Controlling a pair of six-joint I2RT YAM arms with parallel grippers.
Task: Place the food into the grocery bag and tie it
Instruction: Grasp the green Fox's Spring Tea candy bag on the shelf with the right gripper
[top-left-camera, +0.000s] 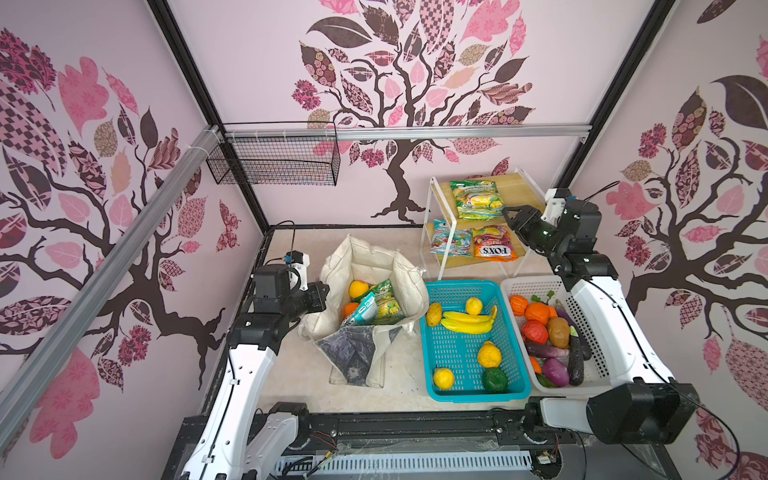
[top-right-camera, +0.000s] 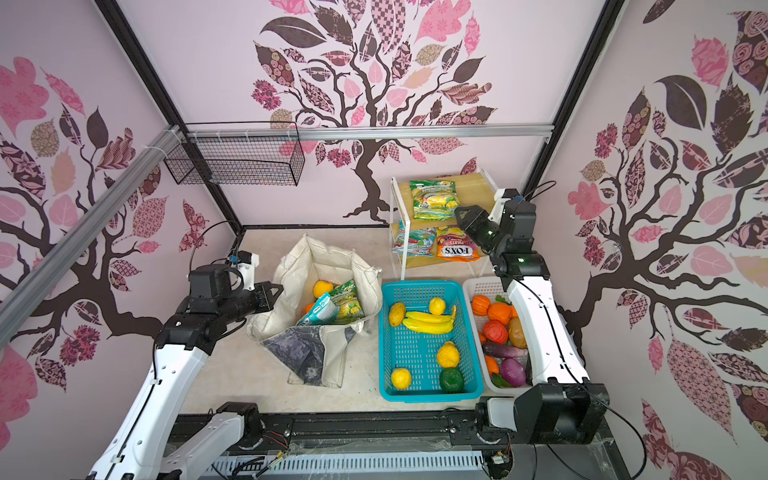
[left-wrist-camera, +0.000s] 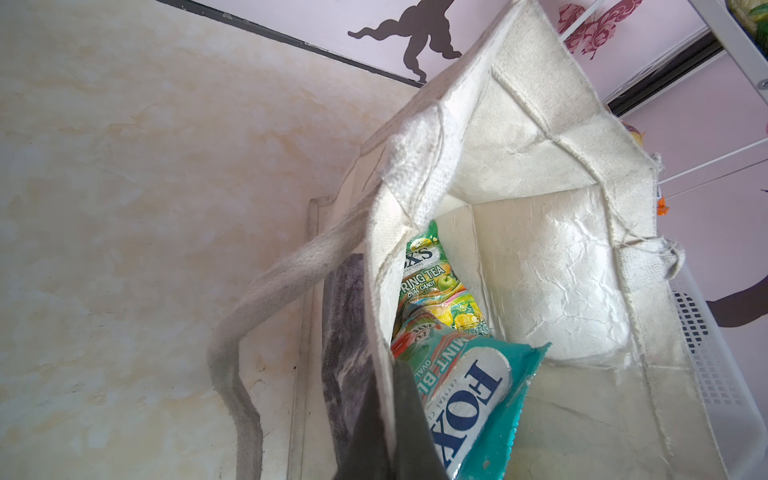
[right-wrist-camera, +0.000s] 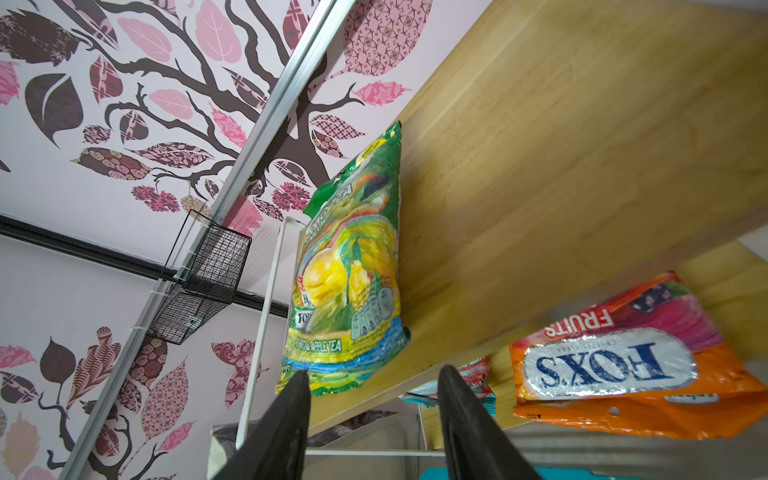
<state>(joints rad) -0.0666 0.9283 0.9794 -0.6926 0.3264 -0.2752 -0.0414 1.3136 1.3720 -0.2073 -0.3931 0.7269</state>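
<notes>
I will next reach outward with my open right gripper over the top board and straddle the green packet's near corner (top-left-camera: 496, 210) (right-wrist-camera: 382, 342). That corner lies just beyond that gripper and faces the gripper's fingers.
The cream grocery bag (top-left-camera: 365, 257) (left-wrist-camera: 540, 137) stands open left of centre in both top views. Inside lie a yellow-orange fruit (top-left-camera: 358, 288), a green packet (left-wrist-camera: 432, 286) and a teal packet (left-wrist-camera: 478, 399). My left gripper (top-left-camera: 322, 293) is shut on the bag's left rim, pinching the canvas wall. My right gripper (right-wrist-camera: 372, 376) (top-left-camera: 508, 216) hovers open and empty at the shelf rack, just short of a green packet (right-wrist-camera: 349, 282) (top-left-camera: 478, 199) on the top board. An orange packet (right-wrist-camera: 623, 365) and a teal-red one (top-left-camera: 451, 239) lie on the lower board.
A teal basket (top-left-camera: 453, 291) with bananas (top-left-camera: 467, 322) and round yellow and green fruits sits right of the bag. A white basket (top-left-camera: 532, 284) of vegetables is beside it, under the right arm. The white-framed shelf rack (top-left-camera: 432, 216) stands at the back wall. A black wire basket (top-left-camera: 274, 162) hangs high.
</notes>
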